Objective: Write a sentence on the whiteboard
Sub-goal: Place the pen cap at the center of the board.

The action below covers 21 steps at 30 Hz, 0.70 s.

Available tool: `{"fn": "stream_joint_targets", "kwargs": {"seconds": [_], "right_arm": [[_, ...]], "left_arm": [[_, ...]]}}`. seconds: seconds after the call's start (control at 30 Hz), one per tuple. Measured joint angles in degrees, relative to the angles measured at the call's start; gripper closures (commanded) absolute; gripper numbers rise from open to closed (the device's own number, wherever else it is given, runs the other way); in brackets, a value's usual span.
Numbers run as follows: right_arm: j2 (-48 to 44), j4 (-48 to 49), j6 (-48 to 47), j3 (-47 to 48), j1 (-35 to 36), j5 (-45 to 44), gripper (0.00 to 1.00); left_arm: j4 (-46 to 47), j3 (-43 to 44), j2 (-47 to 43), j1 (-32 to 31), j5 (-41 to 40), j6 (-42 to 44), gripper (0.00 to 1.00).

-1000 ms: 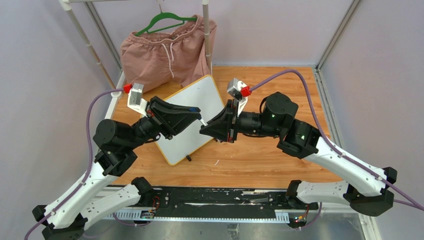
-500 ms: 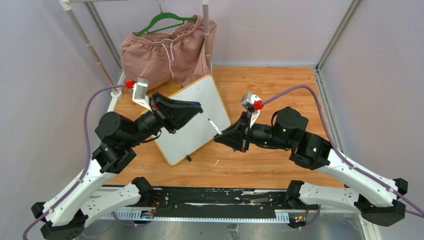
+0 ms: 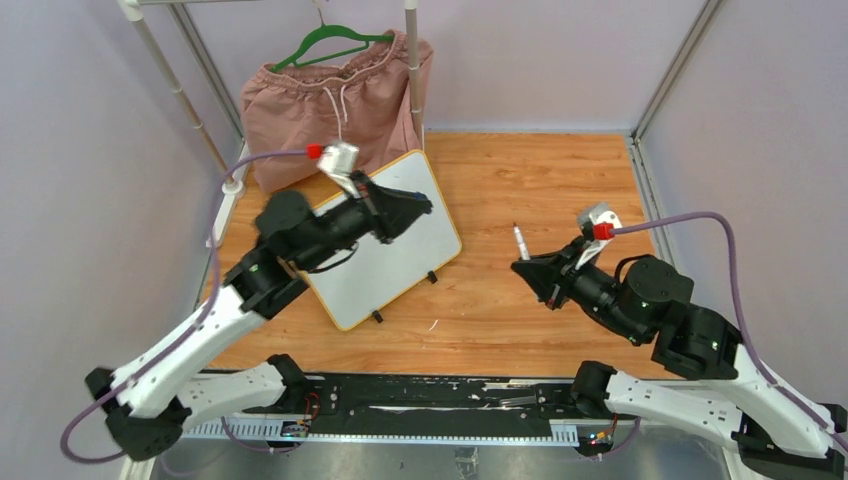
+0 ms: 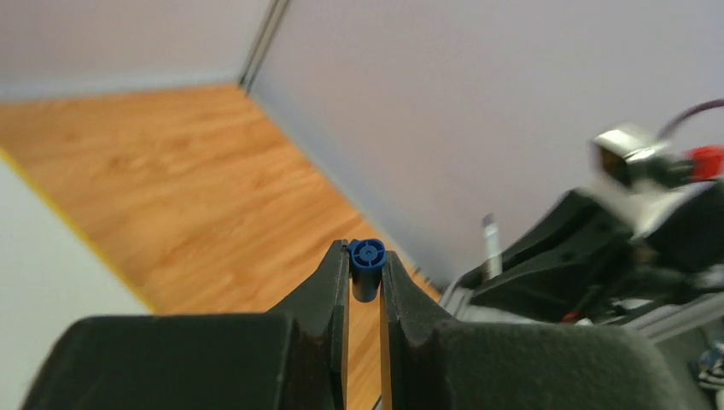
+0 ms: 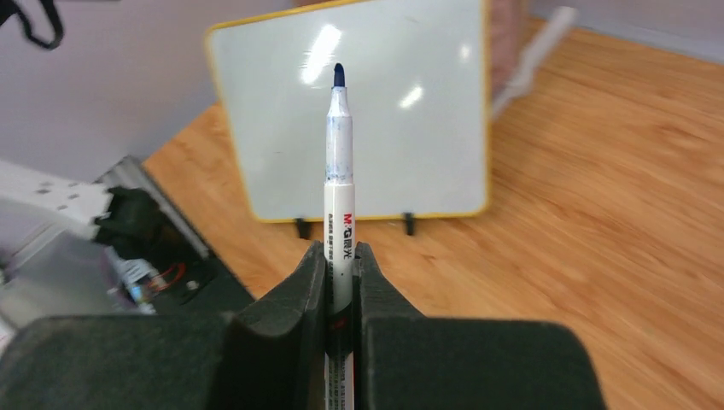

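Next, my left gripper will tip and lower past the whiteboard to free the marker cap, since bare wood lies below and to its right in the top view.
The whiteboard [image 3: 395, 262], white with a yellow frame and two black feet, lies tilted left of centre on the wooden table; it also fills the top of the right wrist view [image 5: 401, 145]. Its face is blank and no sentence shows on it. My left gripper [image 3: 425, 206] hovers over the board's far right corner, shut on a small blue marker cap [image 4: 367, 259]. My right gripper [image 3: 522, 266] is off to the board's right over bare wood, shut on a white marker [image 5: 339, 184] whose uncapped blue tip points upward.
Pink shorts [image 3: 335, 105] hang from a green hanger [image 3: 330, 42] on a rack behind the board. Metal frame posts [image 3: 672, 70] stand at the table's corners. A black rail [image 3: 430, 395] runs along the near edge. In the left wrist view the right arm [image 4: 598, 256] shows blurred.
The grippers met over the board's right edge one second ago. Since then my right gripper has drawn back right with the bare marker, and my left has swung toward the far corner with the cap.
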<state>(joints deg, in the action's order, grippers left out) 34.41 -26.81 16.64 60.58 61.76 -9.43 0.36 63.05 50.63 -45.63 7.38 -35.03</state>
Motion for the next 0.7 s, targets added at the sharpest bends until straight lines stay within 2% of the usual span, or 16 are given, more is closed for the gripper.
{"fn": "stream_joint_targets", "kwargs": {"seconds": [0.17, 0.27, 0.47, 0.7], "right_arm": [[-4.52, -9.01, 1.25, -1.38, 0.0, -16.83, 1.0], [-6.23, -12.72, 2.29, -2.78, 0.0, -23.43, 1.0], [-10.12, -15.26, 3.58, -5.29, 0.0, -29.68, 1.0], [-12.39, -16.28, 4.31, -6.23, 0.0, -31.93, 1.0]], "left_arm": [[-8.22, 0.52, 14.73, -4.79, -3.45, 2.12, 1.0], [-12.92, 3.61, 25.49, -9.11, -4.98, 3.02, 1.0], [-14.84, 14.1, 44.92, -10.43, -7.58, 1.77, 1.0], [-22.71, 31.3, 66.12, -11.78, -12.92, -1.57, 1.0]]}}
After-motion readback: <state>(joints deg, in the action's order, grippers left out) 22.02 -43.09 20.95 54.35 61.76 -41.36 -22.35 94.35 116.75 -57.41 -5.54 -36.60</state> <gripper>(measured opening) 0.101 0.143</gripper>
